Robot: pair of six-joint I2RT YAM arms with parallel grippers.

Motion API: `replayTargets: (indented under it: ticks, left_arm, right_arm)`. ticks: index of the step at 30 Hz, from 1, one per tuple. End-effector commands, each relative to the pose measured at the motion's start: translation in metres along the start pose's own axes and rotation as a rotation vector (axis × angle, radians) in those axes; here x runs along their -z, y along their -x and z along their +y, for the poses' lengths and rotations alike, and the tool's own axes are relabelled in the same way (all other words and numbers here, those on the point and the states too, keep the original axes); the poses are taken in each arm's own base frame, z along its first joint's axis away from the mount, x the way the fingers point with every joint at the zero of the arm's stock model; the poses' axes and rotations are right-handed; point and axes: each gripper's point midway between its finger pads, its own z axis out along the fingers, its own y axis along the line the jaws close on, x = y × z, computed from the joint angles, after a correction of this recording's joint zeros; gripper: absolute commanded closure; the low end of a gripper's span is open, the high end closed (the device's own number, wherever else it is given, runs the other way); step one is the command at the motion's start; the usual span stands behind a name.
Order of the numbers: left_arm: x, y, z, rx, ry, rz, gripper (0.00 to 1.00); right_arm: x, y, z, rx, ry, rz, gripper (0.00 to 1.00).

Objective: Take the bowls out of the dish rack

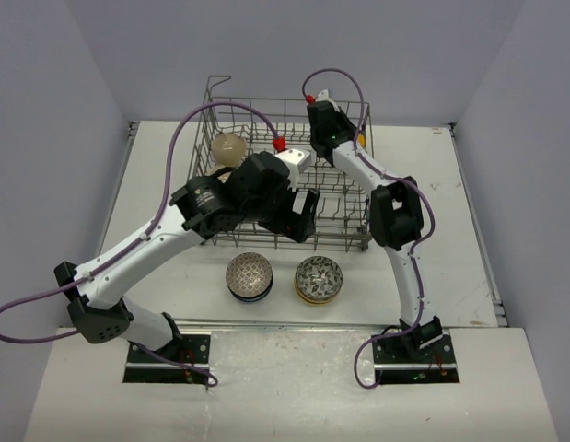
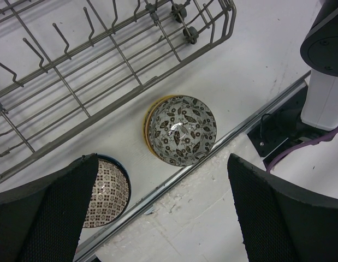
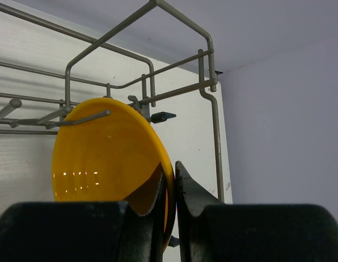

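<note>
As the tabletop beside the rack is bare, I will raise my right gripper, carry it to the right in the top view, then lower and release the orange-yellow bowl.
The grey wire dish rack [image 1: 340, 198] stands at the back middle of the table. A beige bowl [image 1: 229, 147] sits in its far left part. My right gripper [image 3: 171, 188] is shut on the rim of the orange-yellow bowl [image 3: 103, 164], which stands on edge in the rack's far right corner [image 1: 361, 140]. My left gripper [image 1: 301, 219] hangs open and empty above the rack's front edge. Below it on the table are a leaf-patterned bowl [image 2: 182, 130] stacked on a yellow-rimmed one, and a blue-rimmed bowl with a brown pattern [image 2: 106, 191].
These bowls [image 1: 250, 276] [image 1: 319, 279] stand between the rack's front and the table's near edge. The right arm's base [image 2: 327, 65] rises close to the right of them. A metal strip [image 2: 174, 183] runs along the table's near edge.
</note>
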Motion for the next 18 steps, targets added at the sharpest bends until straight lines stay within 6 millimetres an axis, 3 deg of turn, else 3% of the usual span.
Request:
replayTargets:
  ticks: [1,11,18]
  left_arm:
    - [0.013,0.012,-0.003,0.01,-0.03,-0.062,0.0]
    - [0.015,0.01,-0.001,0.011,-0.026,-0.059,0.0]
    - [0.022,0.015,0.0,0.011,-0.017,-0.077,0.0]
  right_arm:
    - [0.037,0.054,-0.087,-0.104,-0.15,-0.121,1.0]
    - [0.055,0.079,-0.121,-0.112,-0.21,-0.193,1.0]
    - [0.064,0.083,-0.133,-0.112,-0.203,-0.204,1.0]
